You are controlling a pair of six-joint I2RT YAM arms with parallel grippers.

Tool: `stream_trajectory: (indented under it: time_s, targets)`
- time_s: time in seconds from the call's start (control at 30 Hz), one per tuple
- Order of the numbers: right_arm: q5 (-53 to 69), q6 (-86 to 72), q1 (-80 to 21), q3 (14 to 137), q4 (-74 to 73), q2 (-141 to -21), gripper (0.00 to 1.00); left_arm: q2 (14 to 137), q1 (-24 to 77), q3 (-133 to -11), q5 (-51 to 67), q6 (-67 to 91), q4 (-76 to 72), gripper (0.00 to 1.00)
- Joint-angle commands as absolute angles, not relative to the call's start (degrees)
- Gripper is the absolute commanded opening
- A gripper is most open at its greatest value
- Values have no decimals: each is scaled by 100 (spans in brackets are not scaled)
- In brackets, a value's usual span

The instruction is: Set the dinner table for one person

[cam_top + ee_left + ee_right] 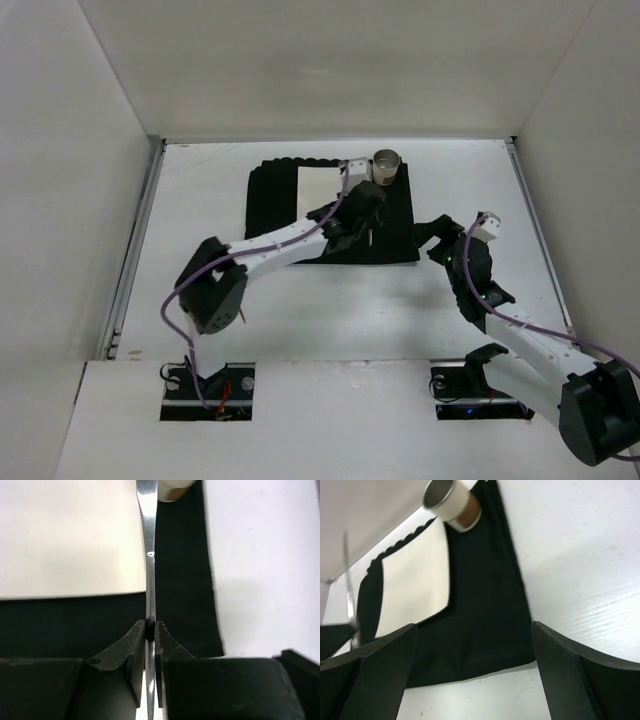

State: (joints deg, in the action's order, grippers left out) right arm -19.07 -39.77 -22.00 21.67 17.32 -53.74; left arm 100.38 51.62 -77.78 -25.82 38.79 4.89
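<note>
I should move the utensil down and away from the plate (318,190) with my left gripper, onto the placemat's bare black strip (182,580), because it hangs along the plate's edge.
On the white dinner table (300,300) lies a black placemat (270,200) with a white square plate (318,190) on it and a metal-rimmed cup (387,163) at its far right corner. My left gripper (150,625) is shut on a thin metal utensil (148,575), seen with its broad face to the camera. It hangs over the placemat's black strip (182,580), just right of the plate (65,535). In the top view the left gripper (362,222) is beside the plate's right edge. My right gripper (475,665) stands wide open and holds nothing, at the placemat's (485,605) near right corner; the top view shows this right gripper (434,240) there too.
White walls close in the table on the left, back and right. The cup (447,500) stands beyond the plate (415,580) in the right wrist view. Bare tabletop (265,555) lies right of the placemat. Both arm bases sit at the near edge.
</note>
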Motion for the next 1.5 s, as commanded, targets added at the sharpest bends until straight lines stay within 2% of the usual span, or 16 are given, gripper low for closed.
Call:
stream_trajectory:
  time_s: [0.0, 0.3, 1.0, 1.1, 1.27, 1.47]
  targets:
    - [-2460, -4061, -2140, 2092, 1916, -5037, 100, 10817, 5251, -8813, -2119, 3542, 290, 1]
    - [-2127, -4254, -1850, 2021, 1907, -5044, 100, 12488, 5304, -10537, -2074, 3902, 632, 1]
    - [-1758, -4368, -1771, 2030, 1978, -5080, 100, 13456, 5260, -10881, -2153, 4403, 624, 4]
    - [-1758, -4377, -1745, 2021, 1978, -5106, 100, 13482, 5260, -10863, -2171, 4430, 624, 9]
    - [-1802, -4368, -1762, 2013, 1977, -5071, 100, 13211, 5313, -10574, -2268, 4430, 387, 31]
    - [-1837, -4377, -1753, 1995, 1977, -5036, 100, 12132, 5409, -9802, -2347, 4298, -78, 43]
